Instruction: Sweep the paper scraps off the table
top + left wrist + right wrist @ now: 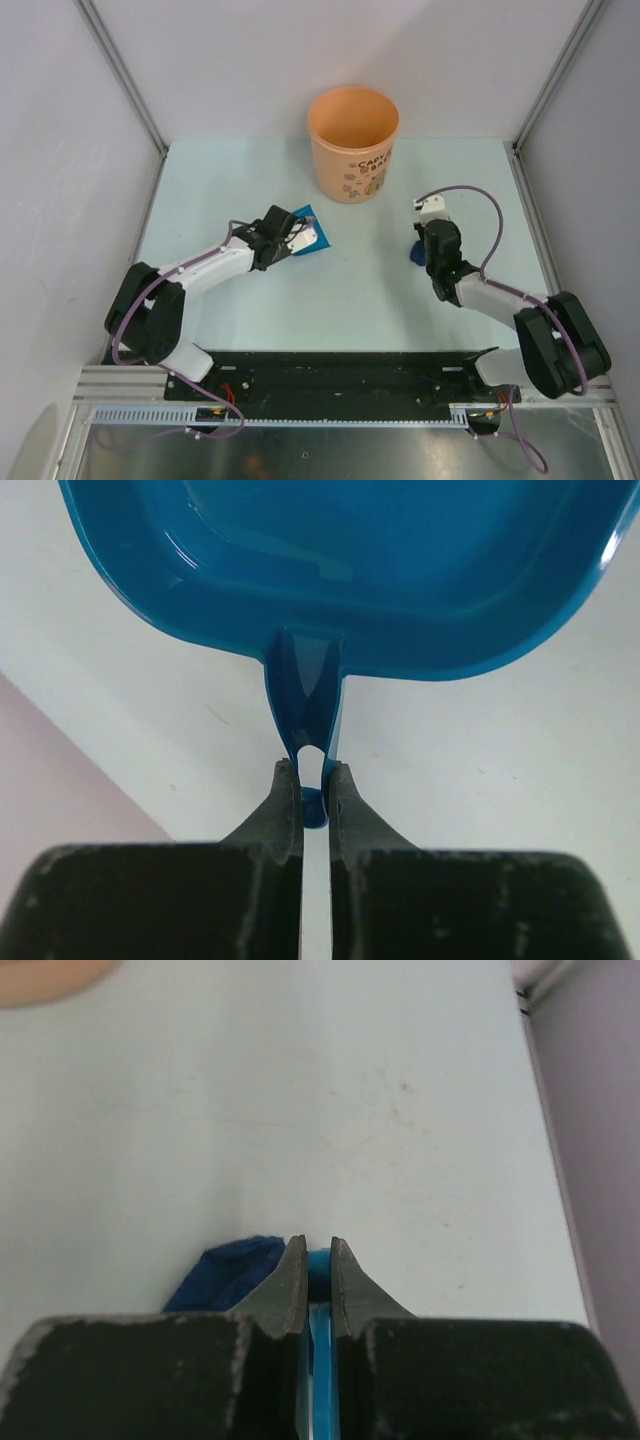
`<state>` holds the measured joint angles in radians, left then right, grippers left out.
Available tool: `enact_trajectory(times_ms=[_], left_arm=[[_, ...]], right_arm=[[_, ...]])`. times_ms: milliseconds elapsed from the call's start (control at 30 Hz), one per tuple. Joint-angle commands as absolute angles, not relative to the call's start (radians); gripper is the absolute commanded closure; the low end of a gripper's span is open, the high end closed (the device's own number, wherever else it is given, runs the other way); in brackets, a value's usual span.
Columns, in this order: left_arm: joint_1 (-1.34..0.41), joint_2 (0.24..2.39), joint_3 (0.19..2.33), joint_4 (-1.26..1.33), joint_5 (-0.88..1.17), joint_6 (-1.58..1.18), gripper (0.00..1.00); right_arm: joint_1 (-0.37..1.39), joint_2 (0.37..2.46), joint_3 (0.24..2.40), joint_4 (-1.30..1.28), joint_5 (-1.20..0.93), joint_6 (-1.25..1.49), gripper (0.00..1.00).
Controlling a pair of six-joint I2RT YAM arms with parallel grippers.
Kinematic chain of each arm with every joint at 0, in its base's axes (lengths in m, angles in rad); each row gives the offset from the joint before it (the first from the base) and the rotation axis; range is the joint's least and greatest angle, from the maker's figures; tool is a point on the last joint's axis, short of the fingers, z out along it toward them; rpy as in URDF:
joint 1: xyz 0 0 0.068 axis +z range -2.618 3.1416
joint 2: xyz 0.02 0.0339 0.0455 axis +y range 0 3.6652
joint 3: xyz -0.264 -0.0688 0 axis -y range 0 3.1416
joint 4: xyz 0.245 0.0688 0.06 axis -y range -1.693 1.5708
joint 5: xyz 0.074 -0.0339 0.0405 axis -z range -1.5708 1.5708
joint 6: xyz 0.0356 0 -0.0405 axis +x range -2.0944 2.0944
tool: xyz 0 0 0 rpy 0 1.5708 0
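Observation:
The brush lies back and to the right in the top view, so my left gripper will pull the dustpan that way, onto bare tabletop, to let go of the dustpan's handle.
My left gripper is shut on the thin handle of a blue plastic dustpan. The pan is held up left of centre, above the pale green table, its tray pointing away from the wrist. To the right, my right gripper is shut on the light blue handle of a small blue brush. Its dark bristles stick out to the left of the fingers, down at the tabletop. The paper scraps are out of view in all three views.
An orange bucket with printed figures stands upright at the back centre, beyond the dustpan. Grey walls close in the table on three sides. A black and metal rail runs along the near edge between the arm bases.

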<state>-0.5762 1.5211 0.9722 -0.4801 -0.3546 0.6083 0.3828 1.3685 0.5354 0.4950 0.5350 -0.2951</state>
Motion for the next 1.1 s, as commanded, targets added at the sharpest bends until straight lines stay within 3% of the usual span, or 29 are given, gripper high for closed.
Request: enact_trajectory(times_ms=[0,100,333,533,700,867,1067], left_arm=[[-0.571,1.515,0.919,-0.502,-0.256,0.581,1.00],[-0.574,1.558,0.911,-0.511,-0.230,0.574,1.00],[-0.601,1.603,0.914,-0.523,-0.184,0.557,1.00],[-0.641,1.624,0.911,-0.569,-0.183,0.574,1.00],[-0.724,1.623,0.884,-0.627,-0.161,0.580,1.00],[-0.749,1.664,0.914,-0.655,-0.153,0.575,1.00],[-0.759,1.675,0.948,-0.664,-0.117,0.578,1.00]], right_arm=[[0.573,1.286,0.546,0.327,0.512,-0.123,1.00],[0.703,1.246,0.549,0.353,0.578,-0.213,1.00],[0.778,1.068,0.578,0.336,0.411,-0.236,1.00],[0.735,0.973,0.620,0.220,0.600,-0.186,1.00],[0.687,1.026,0.638,0.118,0.802,-0.034,1.00],[0.650,1.167,0.638,0.084,0.749,0.158,1.00],[0.736,1.267,0.638,0.199,0.606,0.265,1.00]])
